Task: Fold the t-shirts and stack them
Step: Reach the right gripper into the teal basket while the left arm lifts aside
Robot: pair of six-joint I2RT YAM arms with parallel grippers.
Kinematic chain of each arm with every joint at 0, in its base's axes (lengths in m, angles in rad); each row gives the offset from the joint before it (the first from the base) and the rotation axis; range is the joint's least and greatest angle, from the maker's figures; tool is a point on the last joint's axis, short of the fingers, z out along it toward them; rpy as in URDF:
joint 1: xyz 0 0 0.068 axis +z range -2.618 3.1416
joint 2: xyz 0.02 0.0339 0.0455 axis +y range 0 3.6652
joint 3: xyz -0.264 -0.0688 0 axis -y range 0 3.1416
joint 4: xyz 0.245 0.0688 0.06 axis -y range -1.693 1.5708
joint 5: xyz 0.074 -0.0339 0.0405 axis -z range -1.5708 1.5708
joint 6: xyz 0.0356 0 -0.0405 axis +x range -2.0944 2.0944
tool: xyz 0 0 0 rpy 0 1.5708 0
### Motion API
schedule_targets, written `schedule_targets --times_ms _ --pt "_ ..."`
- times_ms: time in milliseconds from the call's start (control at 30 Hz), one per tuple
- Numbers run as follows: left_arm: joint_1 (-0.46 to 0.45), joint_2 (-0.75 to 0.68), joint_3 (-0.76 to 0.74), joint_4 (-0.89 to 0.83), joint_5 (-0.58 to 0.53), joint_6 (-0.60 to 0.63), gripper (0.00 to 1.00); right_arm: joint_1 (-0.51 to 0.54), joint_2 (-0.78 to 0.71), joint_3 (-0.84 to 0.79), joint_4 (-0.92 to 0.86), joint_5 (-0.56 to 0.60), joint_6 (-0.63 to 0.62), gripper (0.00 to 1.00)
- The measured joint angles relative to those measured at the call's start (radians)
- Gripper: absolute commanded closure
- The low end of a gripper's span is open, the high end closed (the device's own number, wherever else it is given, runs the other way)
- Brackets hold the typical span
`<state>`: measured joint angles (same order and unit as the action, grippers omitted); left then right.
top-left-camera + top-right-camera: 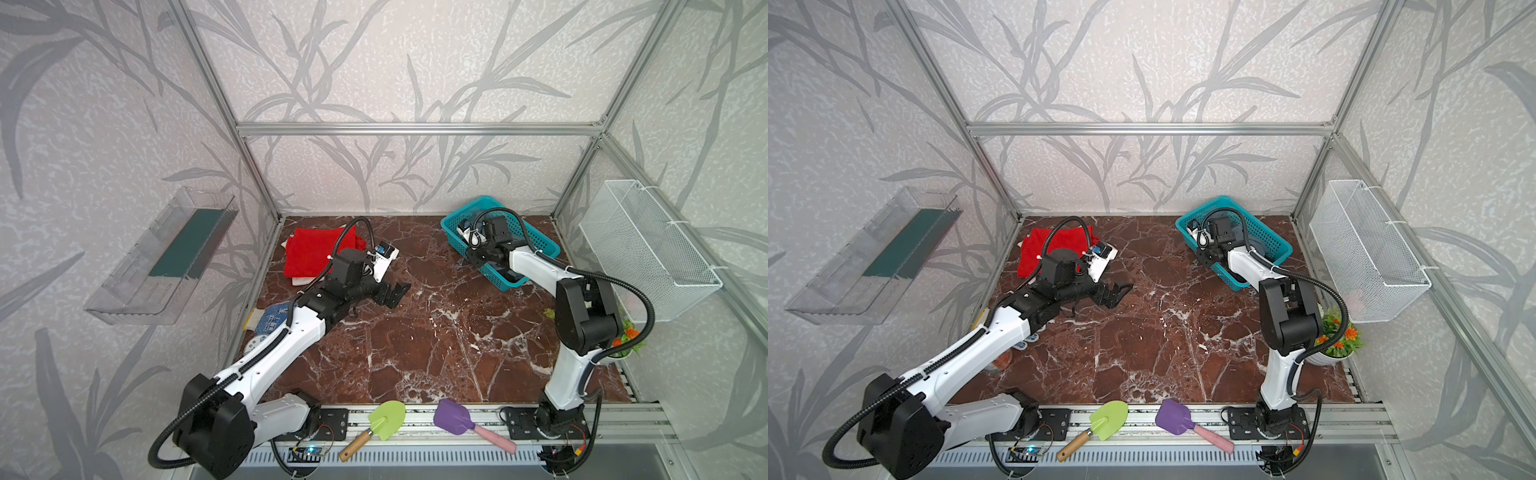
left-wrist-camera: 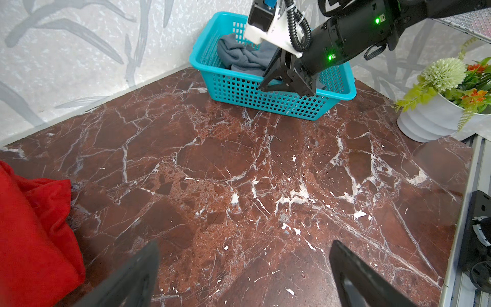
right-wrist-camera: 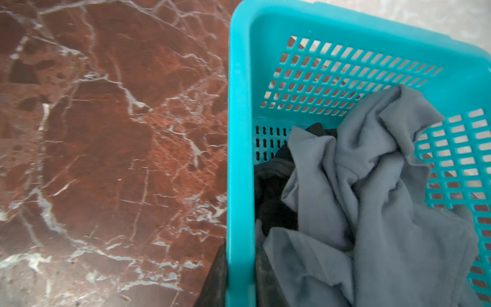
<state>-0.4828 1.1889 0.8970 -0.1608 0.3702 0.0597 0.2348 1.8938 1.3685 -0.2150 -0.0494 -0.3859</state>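
Observation:
The bare back corner of the table by the mesh basket lies outward of my right gripper, so I should swing the teal basket [image 1: 455, 224] there with it and let go.
A folded red t-shirt [image 1: 316, 253] [image 1: 1042, 253] [image 2: 32, 239] lies at the back left of the marble table. A teal basket [image 1: 455, 224] [image 1: 1187, 226] [image 2: 265, 98] [image 3: 240, 133] at the back right holds a crumpled grey-blue t-shirt [image 3: 372, 199] [image 2: 244, 57] on top of a black t-shirt [image 3: 273, 191]. My right gripper [image 1: 478, 259] [image 1: 1208, 257] [image 2: 268, 82] [image 3: 240, 279] is shut on the basket's side wall, one finger inside and one outside. My left gripper [image 1: 395, 293] [image 1: 1117, 295] [image 2: 244, 273] hangs open over bare marble, right of the red shirt, holding nothing.
A blue-and-white dotted glove [image 1: 270, 320] lies under the left arm. A white flower pot [image 1: 1337, 340] [image 2: 438, 119] stands at the right edge below a white mesh basket [image 1: 648, 249]. Green [image 1: 386, 419] and purple [image 1: 453, 417] toy shovels lie on the front rail.

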Motion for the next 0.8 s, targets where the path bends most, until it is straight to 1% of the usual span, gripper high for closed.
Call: schedule_targets --times_ms 167,267,433,667,800 --pt "0.0 0.0 0.0 0.0 0.002 0.0 0.01 -0.037 0.058 0.106 -0.045 0.12 0.073 0.94" --pt "0.0 0.0 0.0 -0.001 0.003 0.0 0.01 -0.063 0.104 0.163 -0.06 0.169 0.108 0.94" --pt "0.0 0.0 0.0 0.0 0.009 -0.002 0.01 -0.105 0.148 0.2 -0.063 0.243 0.132 0.93" --pt "0.0 0.0 0.0 0.005 0.014 -0.011 0.01 -0.155 0.21 0.293 -0.103 0.286 0.153 0.92" --pt "-0.001 0.0 -0.011 0.073 0.017 -0.054 0.01 -0.176 0.225 0.315 -0.111 0.303 0.153 0.91"
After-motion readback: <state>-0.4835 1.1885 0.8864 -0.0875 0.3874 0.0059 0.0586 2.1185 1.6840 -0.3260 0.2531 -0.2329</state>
